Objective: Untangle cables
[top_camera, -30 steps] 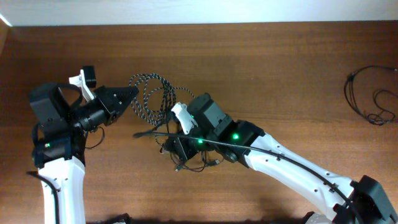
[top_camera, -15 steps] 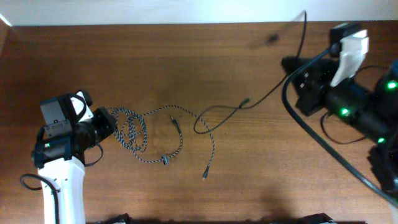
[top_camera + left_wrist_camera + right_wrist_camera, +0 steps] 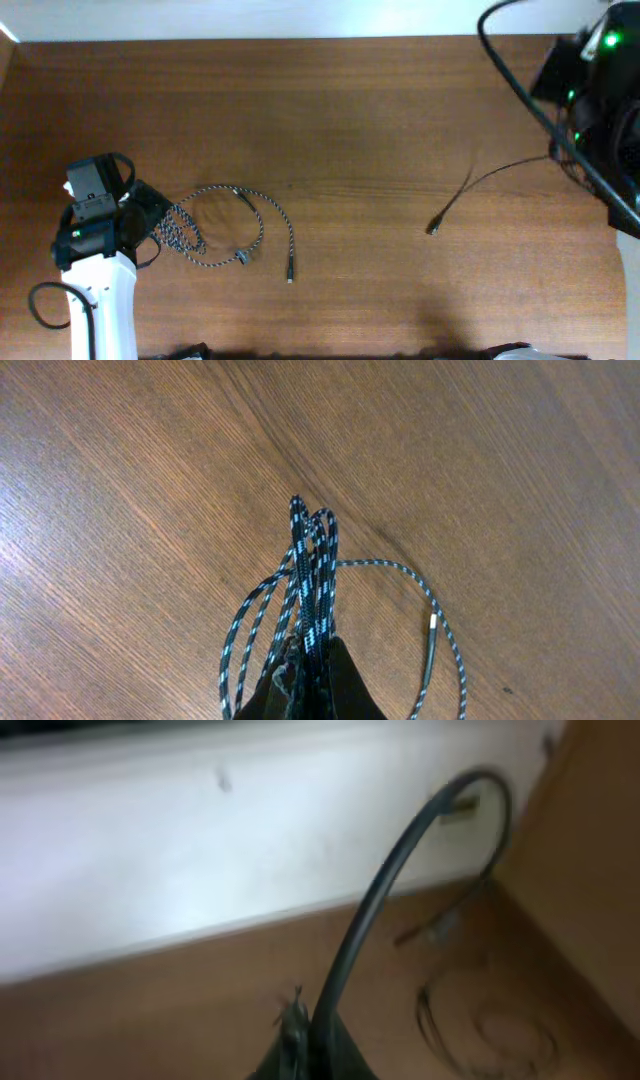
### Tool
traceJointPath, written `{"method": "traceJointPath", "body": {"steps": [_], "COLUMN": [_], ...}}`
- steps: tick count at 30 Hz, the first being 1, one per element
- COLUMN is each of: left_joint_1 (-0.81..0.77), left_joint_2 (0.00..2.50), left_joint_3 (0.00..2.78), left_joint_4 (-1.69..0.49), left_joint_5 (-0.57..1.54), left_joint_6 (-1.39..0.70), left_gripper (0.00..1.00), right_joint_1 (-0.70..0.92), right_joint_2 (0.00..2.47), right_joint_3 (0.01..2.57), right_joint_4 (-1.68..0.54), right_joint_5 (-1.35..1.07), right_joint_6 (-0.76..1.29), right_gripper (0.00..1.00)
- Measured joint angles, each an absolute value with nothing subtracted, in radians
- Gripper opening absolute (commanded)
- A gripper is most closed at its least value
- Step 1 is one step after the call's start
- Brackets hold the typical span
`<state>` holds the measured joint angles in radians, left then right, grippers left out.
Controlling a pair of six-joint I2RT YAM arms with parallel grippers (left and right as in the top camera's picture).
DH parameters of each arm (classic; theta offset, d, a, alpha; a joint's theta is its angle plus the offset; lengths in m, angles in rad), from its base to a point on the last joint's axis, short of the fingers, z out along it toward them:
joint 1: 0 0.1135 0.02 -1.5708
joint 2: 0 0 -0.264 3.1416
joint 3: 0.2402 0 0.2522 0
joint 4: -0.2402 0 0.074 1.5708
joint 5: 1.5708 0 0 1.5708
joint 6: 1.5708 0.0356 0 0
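The black cable goes toward the right in the overhead view next, beside the loose coil point(image 3: 490, 1028), where my right gripper releases it well apart from the speckled cable.
My left gripper point(image 3: 152, 215) is shut on a bunch of loops of the black-and-white speckled cable point(image 3: 205, 240) at the left of the table. From there the cable trails right in a wide loop to a plug point(image 3: 290, 277). In the left wrist view the bundle point(image 3: 312, 565) runs out from between my fingertips point(image 3: 305, 678). A thin black cable point(image 3: 480, 185) lies apart at the right, its plug point(image 3: 433, 230) on the table. It rises toward my right arm point(image 3: 590, 90). In the blurred right wrist view my right gripper point(image 3: 312, 1045) is shut on this black cable point(image 3: 400, 870).
A loose coil of thin black cables point(image 3: 490, 1035) lies on the wood near the table's corner in the right wrist view. A white wall point(image 3: 200, 840) runs along the table's far edge. A thick black arm cable point(image 3: 515, 70) hangs at the top right.
My right arm swung far right and up with the thin black cable, pulling it free of the speckled one. My left gripper drew the speckled bundle a little left.
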<state>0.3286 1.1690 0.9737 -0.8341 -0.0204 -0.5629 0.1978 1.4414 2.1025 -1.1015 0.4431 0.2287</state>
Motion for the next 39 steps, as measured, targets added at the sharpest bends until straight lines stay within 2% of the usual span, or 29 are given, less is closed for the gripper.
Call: {"method": "traceJointPath", "body": {"steps": [4,10,17,19,21,24,27,28,29,30,31,32,34,35,37,39], "left_joint_1": [0.329,0.329,0.329,0.329,0.329,0.329,0.329,0.329,0.329,0.329,0.329,0.329,0.329,0.329,0.329,0.329], "left_joint_2": [1.170,1.170,1.170,1.170,1.170,1.170,1.170,1.170,1.170,1.170,1.170,1.170,1.170,1.170,1.170,1.170], "left_joint_3": [0.972,0.971,0.971,0.971,0.971,0.971,0.971,0.970,0.970,0.970,0.970,0.970,0.970,0.970,0.970,0.970], "left_joint_4": [-0.834,-0.831,-0.836,-0.846,-0.851,-0.853,-0.855,-0.855,-0.855,-0.855,-0.856,-0.856,-0.856,-0.856,-0.856,-0.856], "left_joint_5": [-0.003,0.001,0.001,0.001,0.001,0.001,0.003,0.003,0.003,0.003,0.004,0.004,0.004,0.004,0.003,0.004], "left_joint_6": [-0.566,-0.566,-0.566,-0.567,-0.567,-0.567,-0.567,-0.567,-0.569,-0.569,-0.571,-0.573,-0.577,-0.577,-0.577,-0.577], "left_gripper": [0.00,0.00,0.00,0.00,0.00,0.00,0.03,0.04,0.06,0.09,0.13,0.15,0.15,0.16,0.17,0.18], "right_joint_1": [0.073,-0.261,-0.542,-0.551,-0.559,-0.646,-0.774,-0.793,-0.799,-0.799,-0.799,-0.799,-0.801,-0.808,-0.822,-0.822], "right_joint_2": [1.473,1.580,1.456,1.473,1.519,1.584,1.628,1.642,1.675,1.715,1.784,1.831,1.898,1.918,1.921,1.922], "right_joint_3": [2.152,2.251,2.291,2.291,2.285,2.088,1.811,1.767,1.713,1.685,1.658,1.646,1.645,1.644,1.644,1.633], "right_joint_4": [-0.855,-0.841,-0.959,-0.958,-1.019,-1.000,-0.964,-0.954,-0.956,-0.956,-0.970,-0.976,-1.010,-1.012,-0.981,-0.932], "right_joint_5": [0.500,0.701,0.731,0.731,0.843,0.863,0.624,0.591,0.556,0.537,0.521,0.514,0.506,0.502,0.447,0.300], "right_joint_6": [0.095,0.080,0.367,0.387,0.444,0.514,0.529,0.529,0.533,0.535,0.533,0.529,0.526,0.523,0.524,0.524], "right_gripper": [0.04,0.04,0.04,0.04,0.04,0.04,0.05,0.09,0.22,0.24,0.32,0.47,0.62,0.83,0.95,0.99]}}
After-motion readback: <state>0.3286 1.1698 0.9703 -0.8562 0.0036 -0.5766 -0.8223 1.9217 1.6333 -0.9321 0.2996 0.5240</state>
